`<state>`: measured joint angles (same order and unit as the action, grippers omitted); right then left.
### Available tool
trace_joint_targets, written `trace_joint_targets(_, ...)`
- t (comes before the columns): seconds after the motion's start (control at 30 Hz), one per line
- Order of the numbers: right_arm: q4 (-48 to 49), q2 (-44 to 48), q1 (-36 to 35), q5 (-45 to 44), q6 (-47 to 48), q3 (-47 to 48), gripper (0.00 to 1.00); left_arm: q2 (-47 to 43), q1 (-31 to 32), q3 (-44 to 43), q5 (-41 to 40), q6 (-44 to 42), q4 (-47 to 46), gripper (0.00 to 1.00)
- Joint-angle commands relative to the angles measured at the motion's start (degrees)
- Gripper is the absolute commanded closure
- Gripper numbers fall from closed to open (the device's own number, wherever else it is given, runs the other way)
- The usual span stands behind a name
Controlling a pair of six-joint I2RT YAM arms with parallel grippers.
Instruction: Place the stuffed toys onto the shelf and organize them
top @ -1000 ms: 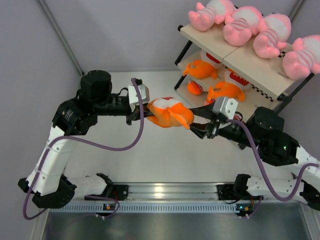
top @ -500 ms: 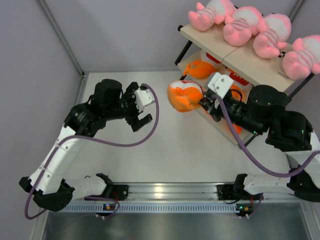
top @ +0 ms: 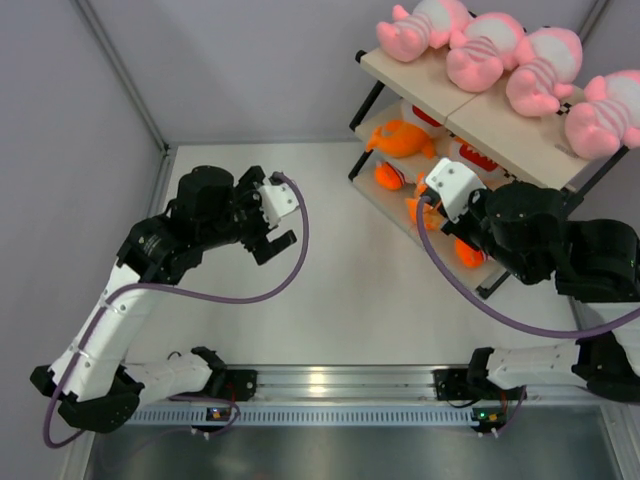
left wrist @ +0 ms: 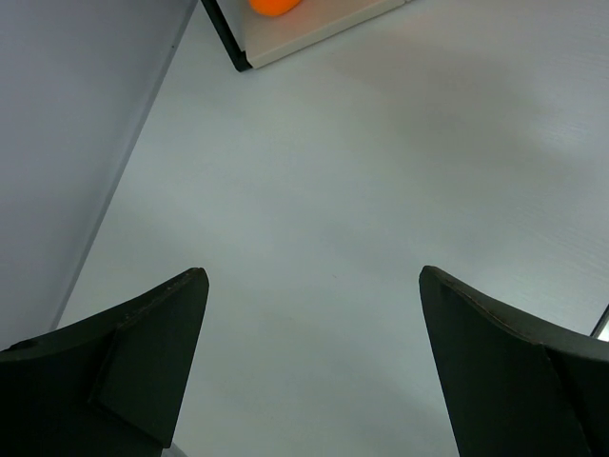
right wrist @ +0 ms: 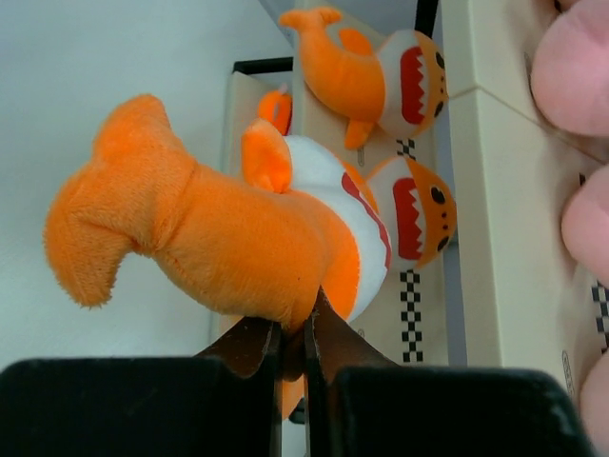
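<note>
My right gripper is to lower and tilt the toy in under the top board, past the second orange one, onto the middle level's bare board [top: 500,180] [right wrist: 398,320].
Several pink striped stuffed toys [top: 485,50] lie in a row on the shelf's [top: 425,82] top board. An orange toothy toy [top: 400,140] rests on the middle tier, a second [right wrist: 419,209] beside it. My right gripper [right wrist: 295,324] is shut on a third orange toy [right wrist: 228,238], pinching its underside, and holds it at the middle tier's front edge. From above, only a patch of this toy [top: 416,212] shows under the right wrist. My left gripper [top: 275,243] hangs open and empty over the table, left of the shelf, its fingers [left wrist: 162,362] spread wide.
The shelf's lower corner [left wrist: 314,29] shows at the top of the left wrist view. Grey walls stand at the left and back. The black shelf frame legs [top: 365,115] stand on the table by the right arm.
The orange toy passed from the left gripper to the right, which shut on it and carried it right to the shelf. The left gripper opened and drew back to the left.
</note>
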<state>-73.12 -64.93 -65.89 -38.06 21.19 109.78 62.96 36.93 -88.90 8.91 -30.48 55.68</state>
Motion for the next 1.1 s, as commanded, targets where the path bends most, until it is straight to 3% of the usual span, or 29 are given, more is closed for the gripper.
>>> trace_joint_targets(0.0, -7.02, 3.31, -1.00, -8.15, -6.23, -0.17, 1.00, 0.85, -0.10, -0.13, -0.29, -0.72, -1.89, 0.02)
trace_joint_targets(0.17, -12.12, 6.74, -0.91, -14.30, -13.53, -0.01, 1.00, 1.20, -0.01, -0.13, -0.12, -1.07, -1.80, 0.02)
trace_joint_targets(0.4, -12.56, 5.87, -0.21, -20.11, -11.79, -5.18, 1.00, 1.90, -0.01, -0.66, 0.67, -0.90, -1.80, 0.02)
trace_joint_targets(0.5, -12.48, 4.81, 0.06, -25.56, -8.98, -11.24, 1.00, 1.90, -0.10, -1.10, 0.59, -0.90, -1.80, 0.02)
trace_joint_targets(0.63, -12.57, 3.93, 2.34, -26.54, -6.52, -12.04, 1.00, 1.82, -0.10, -1.27, 0.24, -1.07, -1.80, 0.02)
trace_joint_targets(0.93, -9.32, 5.42, 6.64, -26.62, 3.06, -25.57, 1.00, 2.34, -0.01, -2.59, 1.11, -1.16, -1.80, 0.02)
trace_joint_targets(1.07, 0.57, 9.55, 10.41, -25.14, 11.75, -31.79, 1.00, 2.17, 0.07, -3.29, 1.20, -1.42, -1.72, 0.02)
